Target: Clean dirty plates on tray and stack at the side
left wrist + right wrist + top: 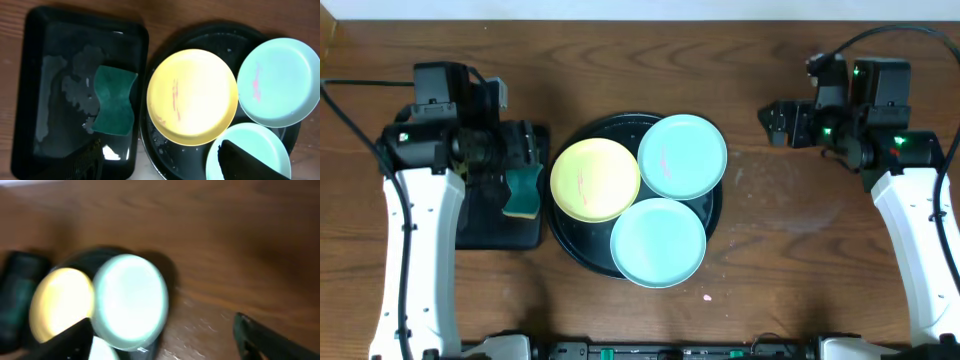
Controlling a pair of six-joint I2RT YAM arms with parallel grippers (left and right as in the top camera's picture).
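Note:
My right gripper passes over the smeared mint-green plate and down onto the yellow rim (635,166) (90,285) next, since the yellow plate has a reddish smear.
Three plates lie on the round black tray (582,255): a pale yellow plate (594,179) at the left with a reddish smear, a mint-green plate (682,157) at the upper right with a pink smear, and a second mint-green plate (658,242) at the front. The yellow plate also shows in the left wrist view (192,96). My left gripper (525,150) is open and empty above the rectangular tray, left of the plates. My right gripper (775,123) is open and empty, held above the table right of the round tray.
A green sponge (523,194) lies in the wet rectangular black tray (490,235) at the left, and shows in the left wrist view (115,100). Bare wooden table (800,220) lies right of the round tray, with small specks near the front.

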